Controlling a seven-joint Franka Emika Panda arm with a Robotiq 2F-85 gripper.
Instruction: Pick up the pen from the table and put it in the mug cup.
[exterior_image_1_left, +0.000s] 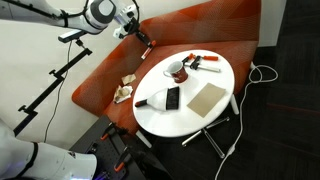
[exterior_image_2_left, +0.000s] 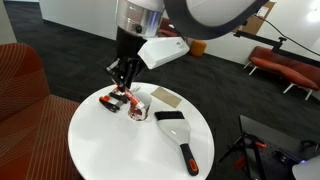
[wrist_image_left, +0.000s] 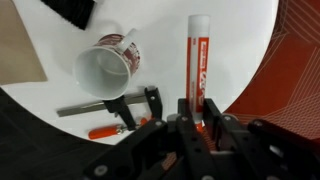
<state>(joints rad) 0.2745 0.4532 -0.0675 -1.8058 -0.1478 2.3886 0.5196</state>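
The mug's opening (wrist_image_left: 101, 75) is below my gripper, so next I should turn my gripper, move it left in the wrist view over the opening and lower it to release the pen (wrist_image_left: 197, 55).
My gripper (wrist_image_left: 197, 108) is shut on the pen (wrist_image_left: 197, 55), a white tube with a red label that sticks out from between the fingers. In an exterior view the gripper (exterior_image_2_left: 122, 84) hangs above the far left part of the round white table (exterior_image_2_left: 110, 150). It also shows high up in an exterior view (exterior_image_1_left: 145, 42). The reddish-brown mug cup (wrist_image_left: 105, 68) with a pale inside stands open and empty, left of the pen in the wrist view. It shows on the table in both exterior views (exterior_image_1_left: 176, 70) (exterior_image_2_left: 138, 111), just beside and below the gripper.
A clamp with orange grips (wrist_image_left: 115, 108) (exterior_image_2_left: 113, 99) (exterior_image_1_left: 206, 62) lies beside the mug. A tan rectangular pad (exterior_image_1_left: 207, 97) (exterior_image_2_left: 165, 97) and a flat black object (exterior_image_1_left: 171, 98) (exterior_image_2_left: 178, 135) lie on the table. An orange couch (exterior_image_1_left: 200, 28) curves behind it.
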